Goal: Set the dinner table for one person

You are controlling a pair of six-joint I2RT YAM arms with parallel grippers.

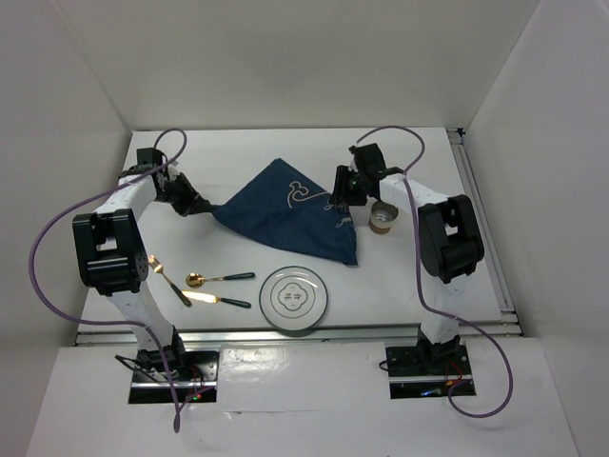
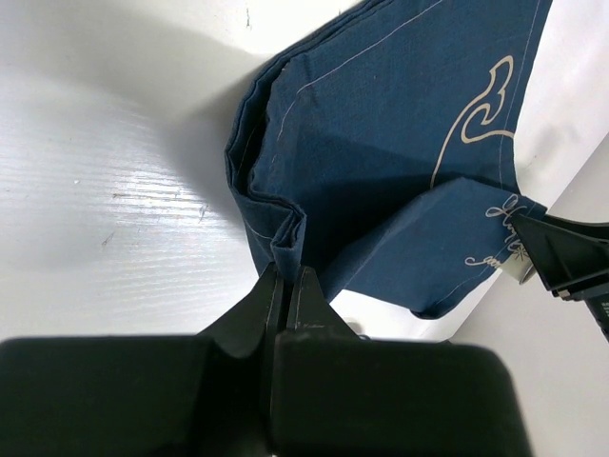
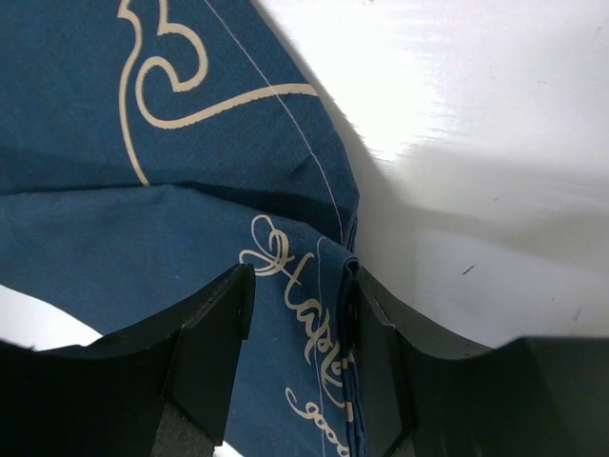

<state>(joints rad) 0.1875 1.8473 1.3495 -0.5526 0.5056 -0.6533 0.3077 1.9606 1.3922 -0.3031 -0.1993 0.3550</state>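
Note:
I need to move my right gripper slightly toward the brown cup first to close on the mat's folded edge, because that edge is against the finger nearest the cup.
A navy blue cloth mat (image 1: 285,214) with white drawings lies partly folded on the white dinner table (image 1: 381,286). My left gripper (image 1: 203,206) is shut on the mat's bunched left corner, seen pinched between the fingers in the left wrist view (image 2: 288,274). My right gripper (image 1: 344,195) is open over the mat's right edge; in the right wrist view (image 3: 300,286) the mat (image 3: 143,228) lies between the jaws, its folded edge against the right finger (image 3: 381,333).
A brown cup (image 1: 383,219) stands just right of the right gripper. A white plate (image 1: 296,298) sits at the front middle. A gold spoon (image 1: 217,278), knife (image 1: 221,301) and fork (image 1: 166,278) lie at the front left.

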